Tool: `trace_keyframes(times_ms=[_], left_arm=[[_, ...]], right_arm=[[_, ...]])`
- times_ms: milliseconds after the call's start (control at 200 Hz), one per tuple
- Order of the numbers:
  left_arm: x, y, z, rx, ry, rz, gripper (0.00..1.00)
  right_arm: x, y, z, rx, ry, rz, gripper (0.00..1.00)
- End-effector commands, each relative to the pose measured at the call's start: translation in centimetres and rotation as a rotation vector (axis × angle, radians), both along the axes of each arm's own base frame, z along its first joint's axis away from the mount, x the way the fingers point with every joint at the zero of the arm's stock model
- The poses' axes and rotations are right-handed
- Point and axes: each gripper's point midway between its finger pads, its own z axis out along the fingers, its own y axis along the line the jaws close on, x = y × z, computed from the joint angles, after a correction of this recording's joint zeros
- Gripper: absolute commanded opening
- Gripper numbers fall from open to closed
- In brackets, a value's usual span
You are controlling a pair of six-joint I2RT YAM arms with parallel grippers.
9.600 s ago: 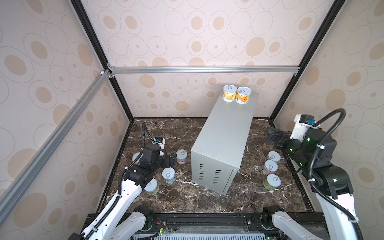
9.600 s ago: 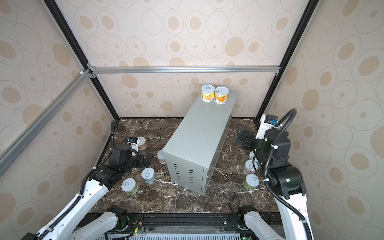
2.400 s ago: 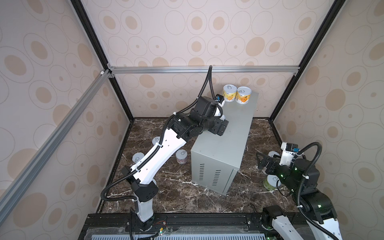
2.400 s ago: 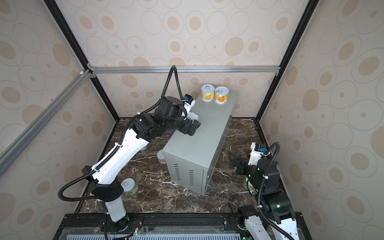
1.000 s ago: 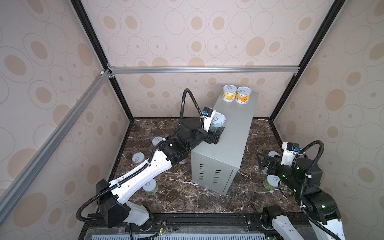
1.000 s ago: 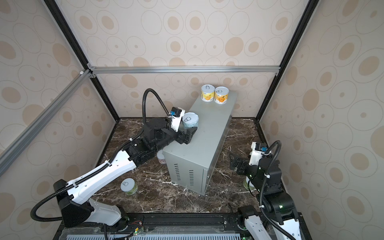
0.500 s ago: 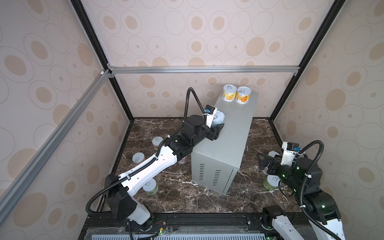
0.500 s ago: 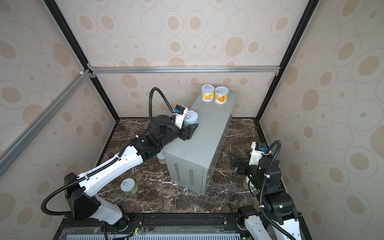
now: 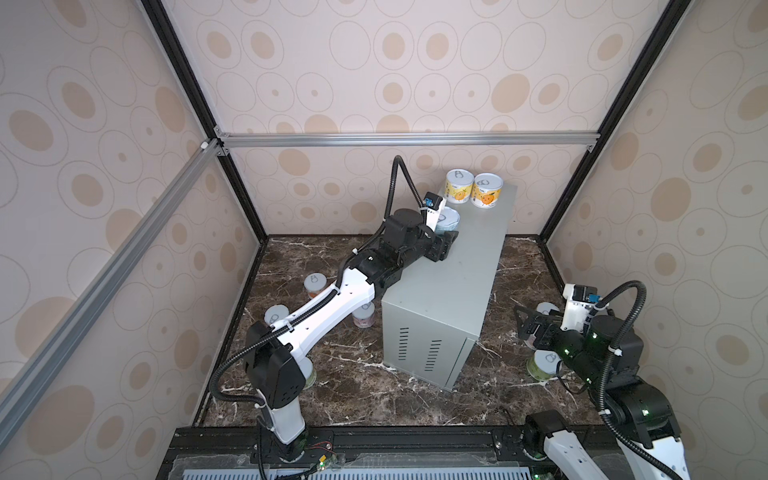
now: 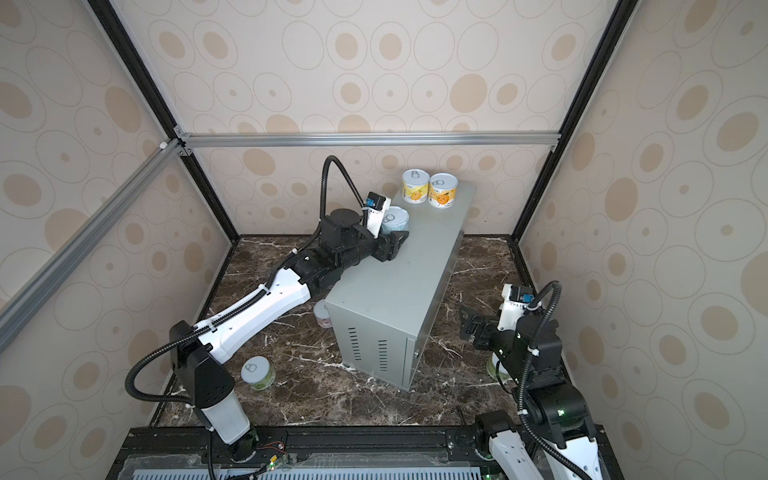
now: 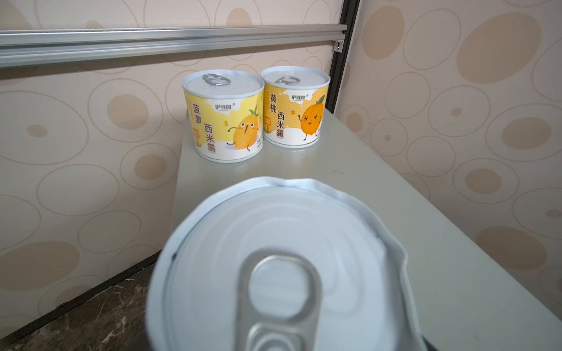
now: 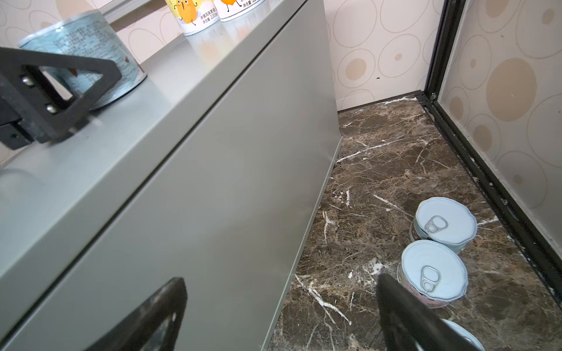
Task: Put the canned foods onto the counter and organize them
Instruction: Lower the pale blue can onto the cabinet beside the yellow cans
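I will next move the pale blue can outward along the counter with my left gripper to the counter's bare part before the yellow cans and let go of it there, because that part is empty.
My left gripper (image 9: 451,230) (image 10: 397,230) reaches over the left edge of the grey counter (image 9: 457,282) (image 10: 395,282) and is shut on a pale blue can (image 9: 448,220) (image 10: 395,222) standing on the counter top. That can's lid (image 11: 282,258) fills the left wrist view and its rim looks dented. Two yellow cans (image 9: 459,192) (image 9: 487,196) (image 11: 225,115) (image 11: 295,106) stand side by side at the counter's far end. My right gripper (image 9: 525,326) (image 12: 279,282) hangs open and empty low at the counter's right side, beside floor cans (image 12: 445,225) (image 12: 433,273).
More cans stand on the brown marble floor left of the counter: a salmon one (image 9: 314,284), a pale one (image 9: 276,314), a pink one (image 9: 364,318) and a green one (image 10: 257,372). A green can (image 9: 544,363) sits under my right arm. Patterned walls and black posts close in the floor.
My left gripper has closed on the pale blue can and moved it farther back along the counter top. The right arm has stayed almost still.
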Motion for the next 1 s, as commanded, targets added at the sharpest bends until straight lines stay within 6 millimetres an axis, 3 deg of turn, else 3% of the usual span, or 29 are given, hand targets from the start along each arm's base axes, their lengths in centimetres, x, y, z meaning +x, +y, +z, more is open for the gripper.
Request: trace_keyframes(times_ms=[0, 225, 395, 775, 995], left_arm=[[1.2, -0.6, 2.8, -0.039, -0.048, -0.029, 0.62], [4.7, -2.6, 2.5, -0.018, -0.031, -0.034, 0.61], [6.7, -3.0, 2.2, -0.012, -0.020, -0.007, 0.61], [8.6, -2.2, 0.6, -0.028, 0.006, 0.028, 0.63], [8.7, -2.5, 0.4, -0.036, 0.012, 0.003, 0.71]], right_arm=[[0.2, 0.0, 0.2, -0.008, -0.019, 0.003, 0.99], [0.3, 0.1, -0.2, -0.010, -0.007, 0.004, 0.99], [0.4, 0.1, -0.5, -0.012, -0.001, 0.004, 0.99], [0.6, 0.2, -0.6, -0.014, 0.006, 0.009, 0.99], [0.7, 0.3, -0.5, -0.017, 0.014, 0.013, 0.99]])
